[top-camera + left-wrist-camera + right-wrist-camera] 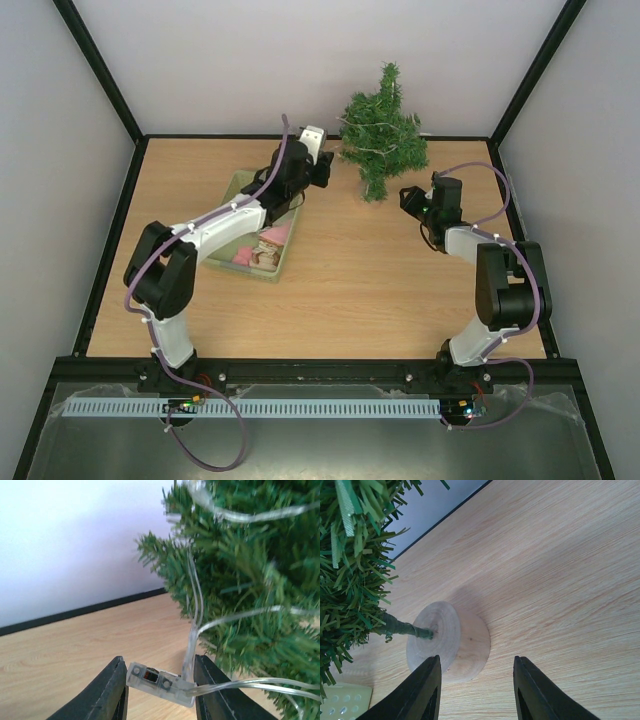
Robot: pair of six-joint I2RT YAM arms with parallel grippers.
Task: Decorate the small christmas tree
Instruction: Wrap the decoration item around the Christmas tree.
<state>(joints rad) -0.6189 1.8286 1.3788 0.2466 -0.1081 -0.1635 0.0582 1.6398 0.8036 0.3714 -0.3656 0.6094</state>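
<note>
The clear plastic box (159,682) has a wire that runs into the tree's lower branches, so the robot's left gripper needs to ease slightly outward next, stay close beside those branches and release the box there.
The small christmas tree (383,128) stands at the back of the table on a round wooden base (454,642); its green branches (250,580) fill the right of the left wrist view. A string of clear light wire (192,605) drapes over the branches and ends in a small clear plastic box (159,682). My left gripper (160,680) is shut on that box, just left of the tree (322,170). On the tree's right, low by its base, my right gripper (408,197) stands open with nothing between its fingers (476,667).
A pale green basket (255,275) with pink and tan ornaments (255,252) lies under the left arm; its corner (345,702) shows beside the tree. White walls and a black frame (320,137) close the table's back edge.
</note>
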